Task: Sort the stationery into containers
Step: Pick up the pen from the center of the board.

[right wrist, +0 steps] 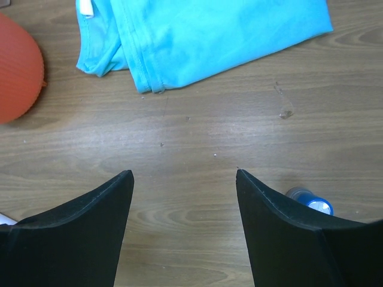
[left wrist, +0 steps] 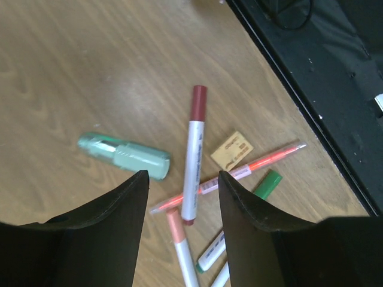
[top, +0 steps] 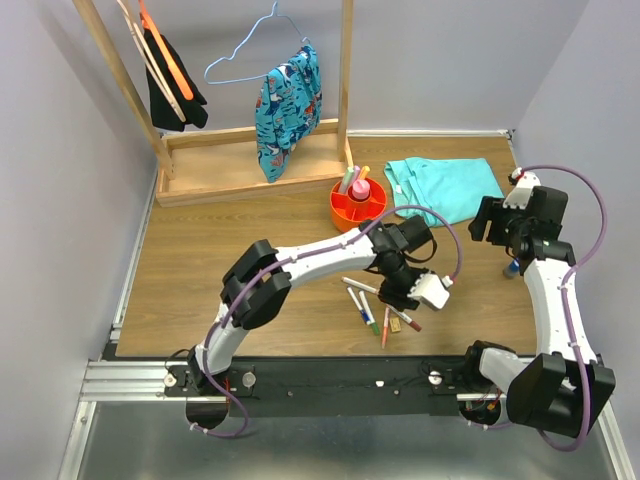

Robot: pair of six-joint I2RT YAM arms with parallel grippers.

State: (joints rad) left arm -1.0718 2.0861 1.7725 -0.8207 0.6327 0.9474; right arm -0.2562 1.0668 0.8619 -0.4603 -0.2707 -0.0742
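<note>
My left gripper will go down next toward the white pen's dark red cap, because the white pen's other end lies across the orange pen.
Loose stationery lies under my left gripper, which is open and empty above it. Between its fingers I see a white pen with a dark red cap lying across a thin orange pen. A pastel green highlighter lies to the left, a tan eraser to the right. A pink-capped pen and a green-capped pen lie nearer. The orange-red bowl holds pink, yellow and green items. My right gripper is open and empty over bare wood. A blue-capped item lies by its right finger.
A folded teal cloth lies right of the bowl. A wooden rack with hangers and a patterned garment stands at the back. The table's black front edge runs close to the pens. In the top view the pens lie near that edge.
</note>
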